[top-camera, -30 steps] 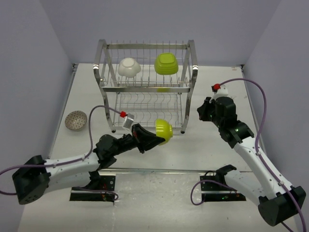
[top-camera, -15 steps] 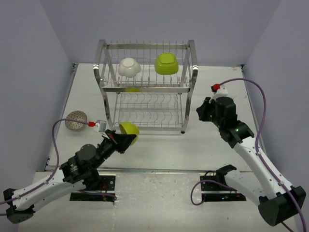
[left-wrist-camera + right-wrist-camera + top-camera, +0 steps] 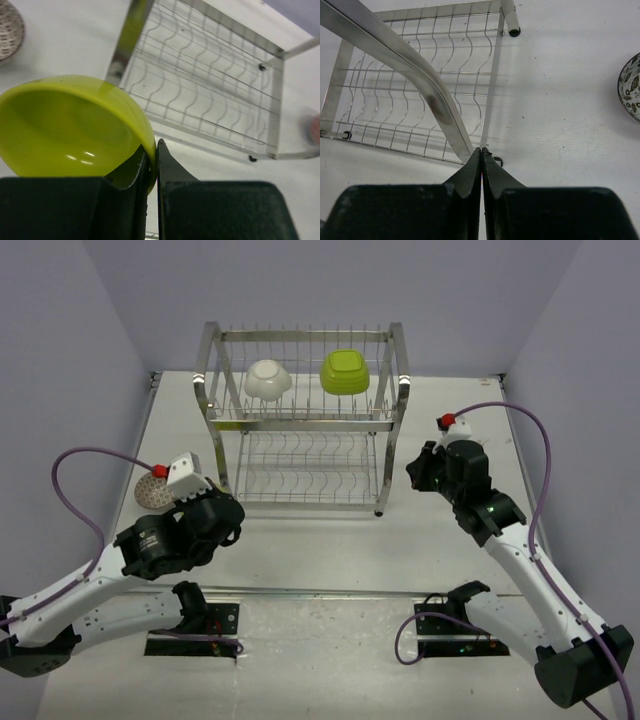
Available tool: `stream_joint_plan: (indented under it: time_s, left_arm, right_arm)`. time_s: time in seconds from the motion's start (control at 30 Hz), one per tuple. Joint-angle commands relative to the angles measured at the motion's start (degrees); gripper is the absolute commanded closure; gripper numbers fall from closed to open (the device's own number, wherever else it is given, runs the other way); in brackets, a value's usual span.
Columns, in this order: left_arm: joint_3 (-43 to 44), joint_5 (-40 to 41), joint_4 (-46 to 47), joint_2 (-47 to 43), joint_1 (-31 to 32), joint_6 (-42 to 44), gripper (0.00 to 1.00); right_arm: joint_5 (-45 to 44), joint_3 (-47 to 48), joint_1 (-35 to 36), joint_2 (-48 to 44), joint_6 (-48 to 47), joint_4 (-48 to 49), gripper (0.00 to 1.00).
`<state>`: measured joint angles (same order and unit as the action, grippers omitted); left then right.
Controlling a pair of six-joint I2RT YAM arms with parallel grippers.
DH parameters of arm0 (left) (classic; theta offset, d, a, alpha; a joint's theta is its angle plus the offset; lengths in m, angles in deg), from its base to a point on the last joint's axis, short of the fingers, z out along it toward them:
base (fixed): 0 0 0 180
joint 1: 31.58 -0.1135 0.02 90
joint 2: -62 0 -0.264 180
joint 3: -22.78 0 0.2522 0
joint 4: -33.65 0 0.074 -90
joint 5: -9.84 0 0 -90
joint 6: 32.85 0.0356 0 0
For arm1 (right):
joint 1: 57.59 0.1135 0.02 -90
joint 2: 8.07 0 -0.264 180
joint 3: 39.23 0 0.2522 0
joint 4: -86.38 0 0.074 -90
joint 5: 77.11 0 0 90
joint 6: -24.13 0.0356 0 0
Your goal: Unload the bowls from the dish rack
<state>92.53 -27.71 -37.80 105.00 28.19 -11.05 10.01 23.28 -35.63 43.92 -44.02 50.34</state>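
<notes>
The speckled bowl lies clear of the rack (image 3: pixel 305 420), below and to the left in the top view, so my left gripper next needs to move over it, lower and release.
My left gripper (image 3: pixel 156 150) is shut on the rim of the round lime green bowl (image 3: pixel 70 125) and holds it above the table, left of the dish rack (image 3: pixel 305 420). In the top view the left gripper (image 3: pixel 212 518) hides that bowl. The white bowl (image 3: pixel 268 379) and the squarish lime green bowl (image 3: pixel 344 371) stand on the rack's upper tier. The lower tier (image 3: pixel 200 95) holds no bowls. One speckled bowl (image 3: pixel 150 492) lies on the table at the left; it also shows in the left wrist view (image 3: pixel 7 30). My right gripper (image 3: pixel 418 468) is shut and empty beside the rack's right front post (image 3: pixel 410 65).
A second patterned bowl (image 3: pixel 631 90) lies on the table at the right edge of the right wrist view; in the top view my right arm hides it. Purple walls close in the table on three sides. A metal rail (image 3: pixel 320 592) runs along the near edge.
My left arm has swung left and back from the rack's front with the round green bowl, which is now hidden under the arm in the top view. The right arm has not moved.
</notes>
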Motion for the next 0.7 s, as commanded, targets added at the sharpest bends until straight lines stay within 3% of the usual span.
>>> stream_joint_plan:
  time_s: [0.0,0.2,0.3,0.43,0.5,0.67]
  left_arm:
    - [4.48,11.18,-17.72,2.0,-0.35,-11.69,1.0]
    - [6.6,10.14,-12.64,2.53,-8.87,0.06,1.0]
    - [1.34,4.44,2.68,-0.02,-15.89,17.15,1.0]
    - [-1.84,-8.74,14.35,0.67,-31.07,28.44,1.0]
    - [-2.28,-13.76,18.55,1.56,-34.96,31.27,1.0]
    - [-1.41,-31.32,23.41,7.88,-53.5,39.63,1.0]
  right_arm:
    - [1.38,1.7,-0.25,-0.74,0.13,1.28,0.99]
    - [1.82,1.7,-0.25,-1.01,0.13,1.28,0.99]
    - [2.08,1.61,-0.25,-1.71,0.04,1.37,0.99]
    - [1.99,1.61,-0.25,-2.24,0.04,1.19,0.99]
    - [2.26,1.78,-0.25,-2.33,0.04,0.75,0.99]
    - [2.52,1.61,-0.25,-2.94,-0.05,0.57,0.99]
